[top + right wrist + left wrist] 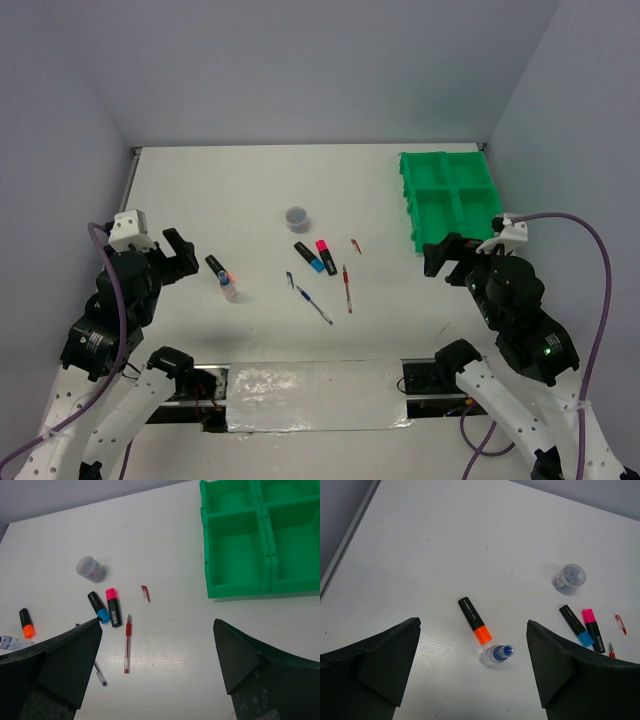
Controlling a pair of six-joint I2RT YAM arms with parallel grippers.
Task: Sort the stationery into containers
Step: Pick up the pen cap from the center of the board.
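The loose red pen cap lies below the right gripper, to its left in the top view, so the gripper will move across and down onto the cap next.
The stationery lies mid-table: grey pot (296, 215), blue-ended highlighter (308, 258), pink-ended highlighter (325, 255), red pen (347, 288), blue pen (313, 303), orange-ended black marker (217, 267) and small whitish bottle (230, 290). The green four-compartment tray (410, 200) stands at the far right and looks empty (206, 555). My left gripper (180, 255) is open and empty, above the marker (475, 620) and blue-capped bottle (496, 654). My right gripper (450, 258) is open and empty, near the tray's front corner, with the red pen (127, 645) to its left.
A loose red pen cap (355, 245) lies right of the highlighters and a small blue cap (290, 281) by the blue pen. Walls enclose the table on the left, right and back. A shiny taped strip (315, 395) runs between the arm bases.
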